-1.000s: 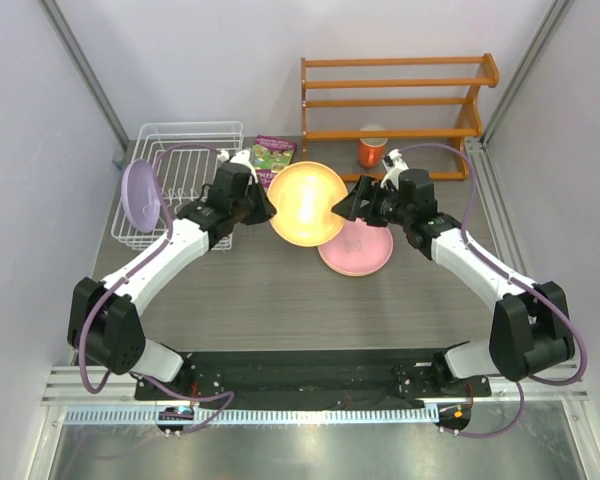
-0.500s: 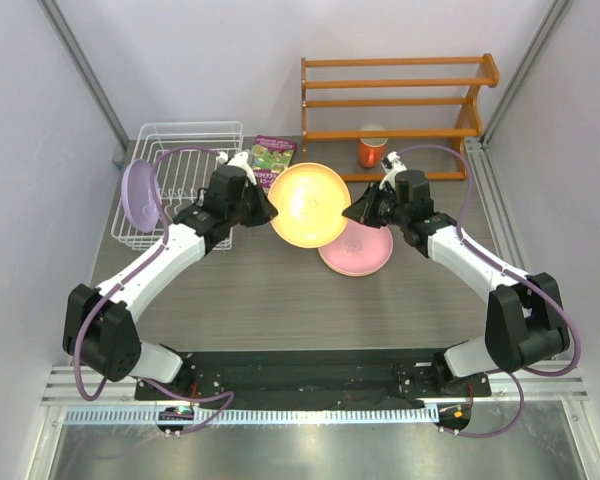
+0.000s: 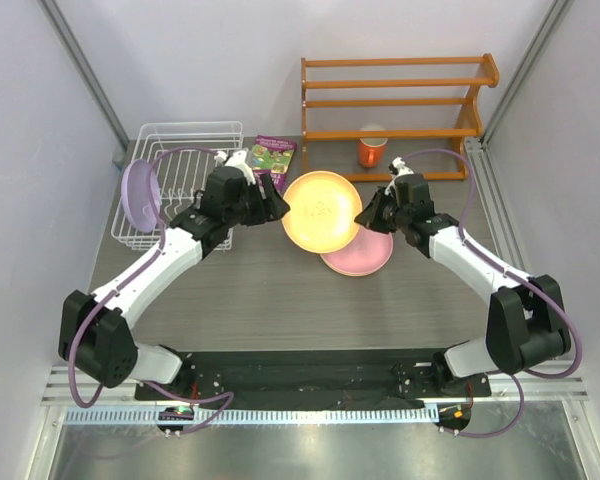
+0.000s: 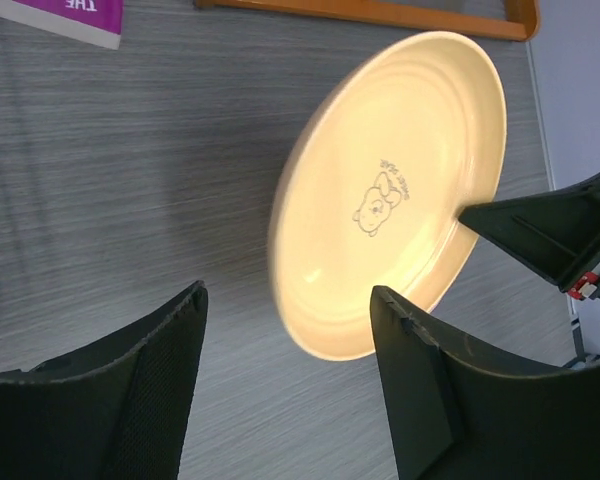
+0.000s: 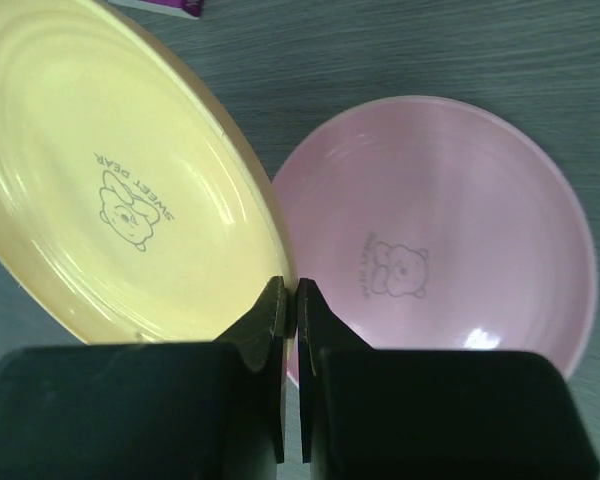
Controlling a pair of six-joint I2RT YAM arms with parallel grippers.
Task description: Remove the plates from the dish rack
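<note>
Next, my right gripper draws back, lowers the yellow-orange plate (image 3: 320, 209) and releases it onto the pink plate (image 3: 361, 254), only partly covered, below and back from the gripper.
The yellow-orange plate (image 3: 320, 209) hangs tilted over the middle of the table, and my right gripper (image 3: 364, 217) is shut on its right rim. The right wrist view shows the jaws pinching that rim (image 5: 290, 296) of the yellow plate (image 5: 110, 190), with the pink plate (image 5: 440, 230) flat on the table beneath. My left gripper (image 3: 279, 208) stands open just left of the plate; its fingers (image 4: 170, 380) are apart from the plate (image 4: 390, 190). A lavender plate (image 3: 140, 193) stands on edge at the left side of the white wire dish rack (image 3: 192, 150).
An orange wooden shelf (image 3: 395, 95) stands at the back, with an orange mug (image 3: 372, 152) inside it. A purple booklet (image 3: 273, 154) lies between rack and shelf. The pink plate (image 3: 365, 256) lies partly under the yellow one.
My right gripper closed on the yellow plate's rim, then my left gripper opened and let go. The plate has shifted right and tilted flatter, over the pink plate.
</note>
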